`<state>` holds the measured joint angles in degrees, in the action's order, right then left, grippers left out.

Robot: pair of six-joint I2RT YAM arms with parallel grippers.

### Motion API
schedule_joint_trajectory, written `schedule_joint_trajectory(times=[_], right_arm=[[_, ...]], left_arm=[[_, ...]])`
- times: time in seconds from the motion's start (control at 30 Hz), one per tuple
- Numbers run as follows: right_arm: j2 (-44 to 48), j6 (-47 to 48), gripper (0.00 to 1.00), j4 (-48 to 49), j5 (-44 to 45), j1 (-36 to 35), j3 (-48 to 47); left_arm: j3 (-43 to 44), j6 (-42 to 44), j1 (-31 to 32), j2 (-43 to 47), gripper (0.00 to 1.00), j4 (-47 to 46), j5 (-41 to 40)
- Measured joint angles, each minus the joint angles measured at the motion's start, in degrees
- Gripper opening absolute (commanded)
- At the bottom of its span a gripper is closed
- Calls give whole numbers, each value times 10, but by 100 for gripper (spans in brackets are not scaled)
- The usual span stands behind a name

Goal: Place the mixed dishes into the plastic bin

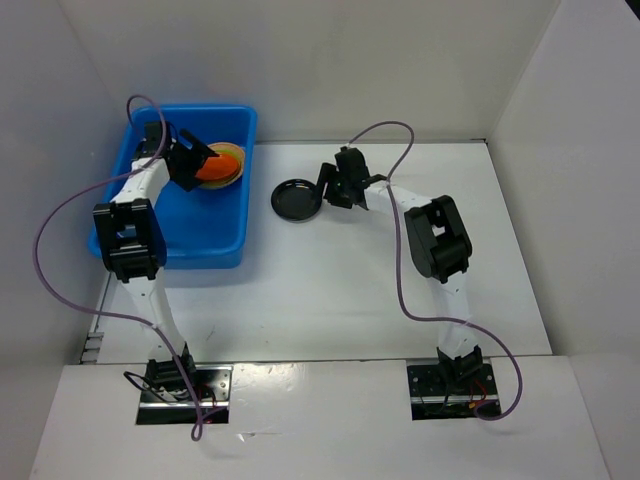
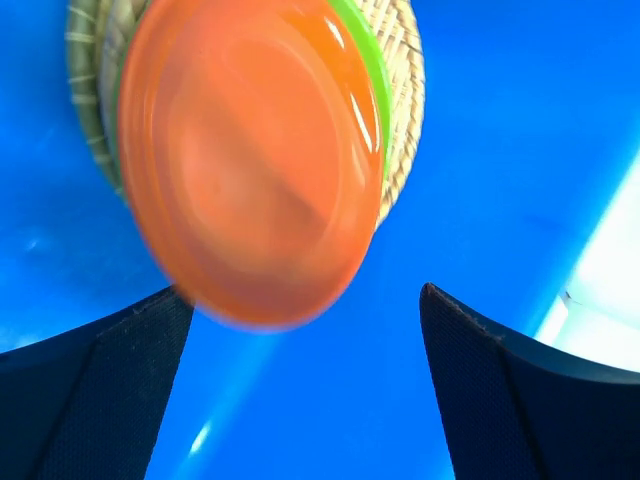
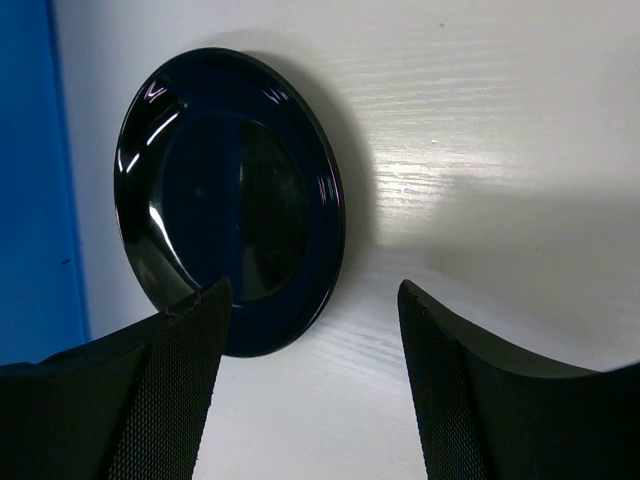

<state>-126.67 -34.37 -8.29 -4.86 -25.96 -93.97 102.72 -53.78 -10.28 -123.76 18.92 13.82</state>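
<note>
My right gripper will go down slightly and move toward the black plate, onto its rim farthest from the bin.
The blue plastic bin stands at the far left. Inside it an orange plate is still dropping onto a stack; the left wrist view shows the orange plate blurred, over a lime green plate and a tan woven plate. My left gripper hangs open and empty over the bin, just beside the stack. A black plate lies on the white table right of the bin. My right gripper is open at its right edge, one finger over the rim of the black plate. The cups are out of view.
White walls enclose the table on three sides. The bin's wall shows at the left edge of the right wrist view, close to the black plate. Purple cables loop from both arms.
</note>
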Motion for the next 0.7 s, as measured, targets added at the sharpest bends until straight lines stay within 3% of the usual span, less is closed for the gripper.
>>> schedule_joint_trajectory(times=[0.27,0.7], right_arm=[[-6,0,72,-4,2,-3,-6],[-13,6,71,-23,12,-4,-20]], left_arm=[[71,88,3,39,99,93,-61],[59,119,9,28,99,129,-128]])
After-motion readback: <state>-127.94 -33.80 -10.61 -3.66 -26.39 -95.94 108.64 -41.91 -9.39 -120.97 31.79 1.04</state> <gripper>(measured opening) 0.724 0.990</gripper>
